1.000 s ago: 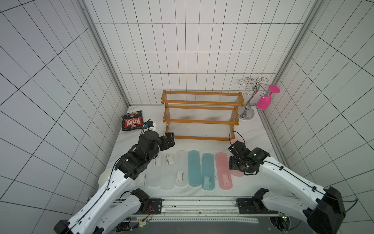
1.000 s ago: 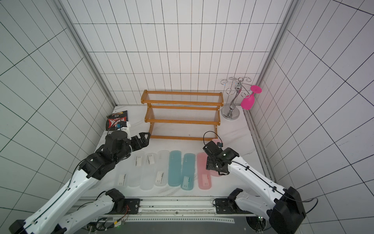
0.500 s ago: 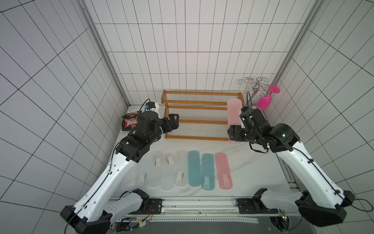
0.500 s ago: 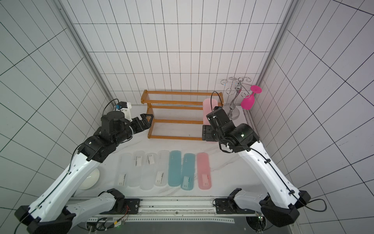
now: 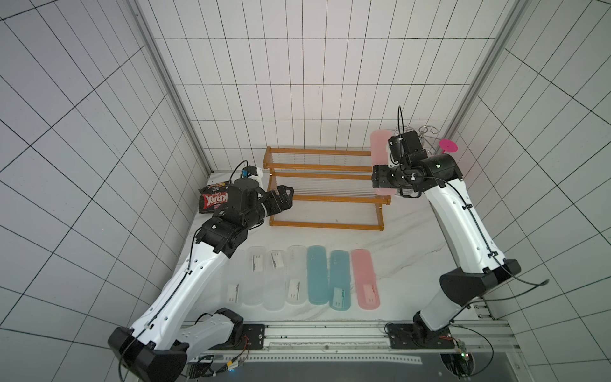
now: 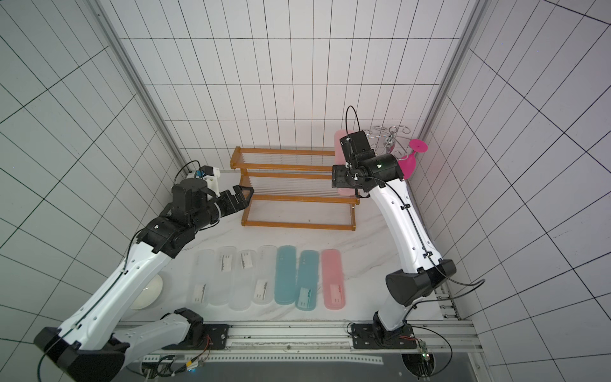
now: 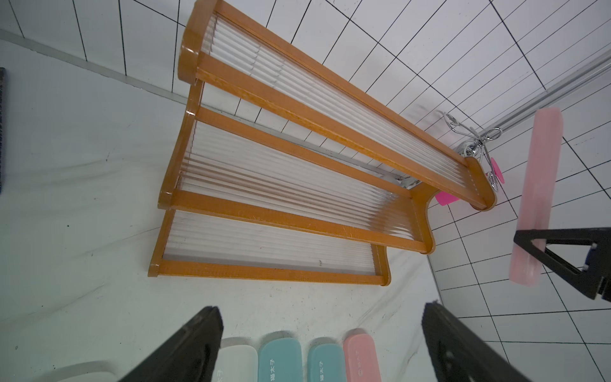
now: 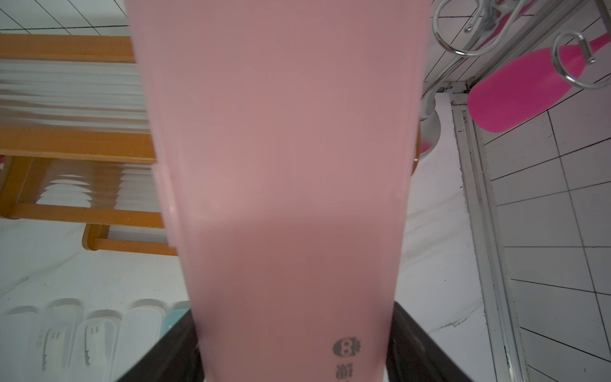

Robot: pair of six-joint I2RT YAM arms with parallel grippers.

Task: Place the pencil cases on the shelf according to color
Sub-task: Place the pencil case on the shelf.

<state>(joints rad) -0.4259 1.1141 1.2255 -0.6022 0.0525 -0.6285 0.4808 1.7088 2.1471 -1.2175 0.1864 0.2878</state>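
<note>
My right gripper moves outward next. It brings the pink case onto the bare end of the shelf's top level by the hanger stand and releases it there, since that level is bare.
My right gripper [image 5: 379,178] is shut on a pink pencil case [image 5: 378,148], held tilted in the air with its back end up, at the right end of the shelf [image 5: 324,197], level with its upper tiers. In the right wrist view the pink case [image 8: 281,165] fills the middle between the fingers of that gripper [image 8: 291,347]. On the table in front lie several clear cases [image 5: 274,277], two teal cases [image 5: 317,274], [image 5: 340,281] and another pink case [image 5: 365,279] in a row. My left gripper [image 5: 286,195] hangs open and empty by the shelf's left end.
A red-and-black snack bag [image 5: 213,202] lies at the back left. A chrome hanger stand [image 5: 426,132] with a magenta goblet [image 6: 408,165] stands right of the shelf, close to the held case. A white bowl [image 6: 147,291] sits under the left arm.
The right arm has lifted a pink case off the table and carried it back and up to the shelf's right end. The left arm rose and moved back toward the shelf's left end.
</note>
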